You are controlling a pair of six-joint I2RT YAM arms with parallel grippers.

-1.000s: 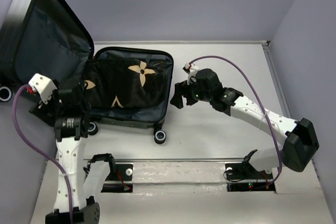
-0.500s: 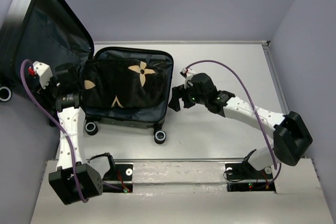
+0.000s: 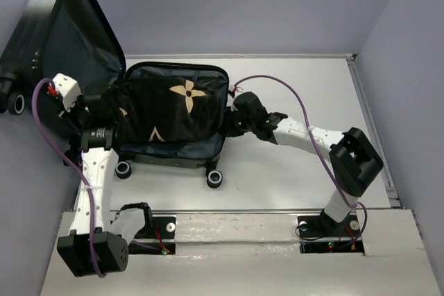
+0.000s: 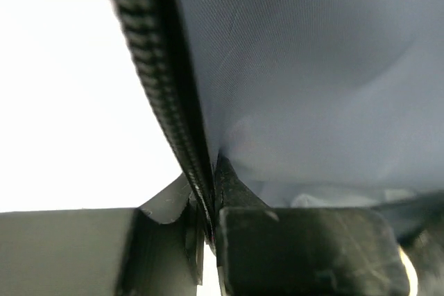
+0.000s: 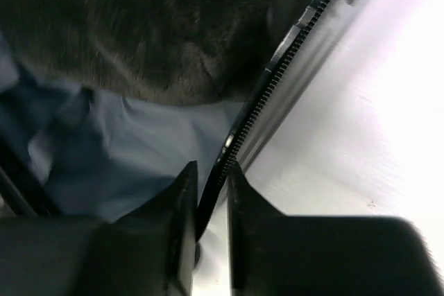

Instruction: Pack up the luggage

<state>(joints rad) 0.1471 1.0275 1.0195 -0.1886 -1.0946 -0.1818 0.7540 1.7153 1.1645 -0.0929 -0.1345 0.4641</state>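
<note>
The bare white table is to the right in the top view, so I should next pull the pinched rim of the luggage over it with my right gripper and let go.
The luggage lies open at the table's left, its lid tilted up against the left wall. A black cloth with tan motifs fills the base. My left gripper is at the lid's lower edge. In the left wrist view that gripper is shut on the lid's zipper edge, with grey lining beside it. My right gripper is at the base's right rim. In the right wrist view it pinches the zipper rim, next to the lining and the cloth.
Black wheels stick out from the luggage's near side. White table stretches to the right, ending at the right wall. The arms' mounting rail runs along the near edge. Purple cables loop over both arms.
My left gripper moved up to the lid's edge and closed on it. My right gripper slid left to the base's right rim and closed. The lid stands a little more upright.
</note>
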